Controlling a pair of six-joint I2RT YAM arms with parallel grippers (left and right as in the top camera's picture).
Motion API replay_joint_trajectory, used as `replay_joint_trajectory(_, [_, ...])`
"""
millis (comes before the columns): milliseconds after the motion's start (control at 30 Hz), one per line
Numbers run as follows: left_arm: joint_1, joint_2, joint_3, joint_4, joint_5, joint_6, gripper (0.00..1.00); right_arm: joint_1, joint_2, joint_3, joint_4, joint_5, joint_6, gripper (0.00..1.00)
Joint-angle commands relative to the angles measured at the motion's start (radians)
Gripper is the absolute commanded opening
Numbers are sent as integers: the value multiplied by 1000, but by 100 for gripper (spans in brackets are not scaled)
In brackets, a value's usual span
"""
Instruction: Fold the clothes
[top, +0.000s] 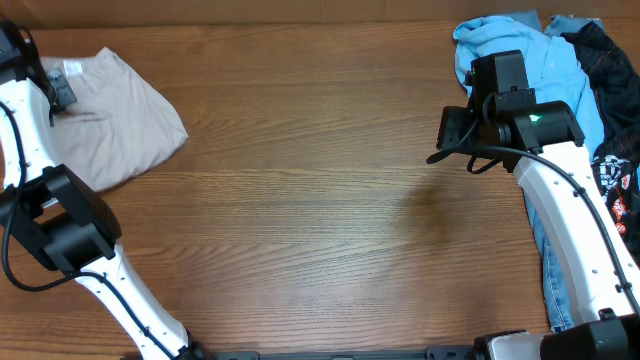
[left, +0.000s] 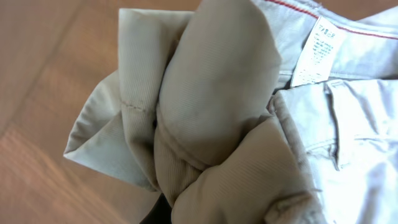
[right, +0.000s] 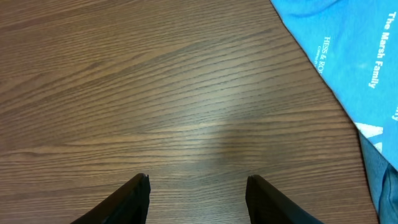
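I should pull the bunched waistband end slightly outward with my left gripper, toward the table's far edge, and open it.
The light beige shorts (top: 112, 128) lie bunched at the table's far left. My left gripper (top: 62, 92) sits on their waistband end and is shut on the cloth. In the left wrist view the beige shorts (left: 217, 93) fill the frame in thick folds, with a small white label (left: 317, 53) at the upper right. Only a dark bit of one finger (left: 158, 213) shows beneath the folds. My right gripper (right: 198, 180) hangs open over bare wood at the right, with nothing between its fingers. It is far from the shorts.
A light blue T-shirt (top: 530, 50) with white print lies at the back right, also seen close by in the right wrist view (right: 348, 50). A black garment (top: 612, 80) with a white graphic lies beside it along the right edge. Brown wooden table (top: 320, 200).
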Motion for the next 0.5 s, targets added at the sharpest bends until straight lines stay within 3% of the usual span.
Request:
replay_joint_trajectory(0, [-7, -30, 21, 59, 68, 49, 4, -3, 0, 8, 1, 6, 9, 53])
replay_joint_trajectory(167, [-13, -28, 21, 122, 67, 87, 9, -3, 0, 8, 1, 6, 11, 53])
replay_joint_trajectory(200, [-13, -28, 21, 129, 61, 98, 14, -3, 0, 8, 2, 6, 11, 53])
replay_joint_trajectory(233, [-13, -28, 21, 132, 45, 98, 32, -3, 0, 8, 2, 6, 11, 53])
replay_joint_trajectory(300, [-12, -29, 22, 134, 21, 97, 83, -3, 0, 8, 1, 6, 12, 53])
replay_joint_trajectory(333, [-12, -29, 25, 130, 19, 97, 96, -3, 0, 8, 1, 6, 13, 53])
replay_joint_trajectory(367, [-11, -31, 30, 123, 18, 94, 100, -3, 0, 8, 1, 6, 15, 53])
replay_joint_trajectory(467, [-11, -41, 51, 115, 16, 73, 100, -3, 0, 8, 1, 6, 14, 53])
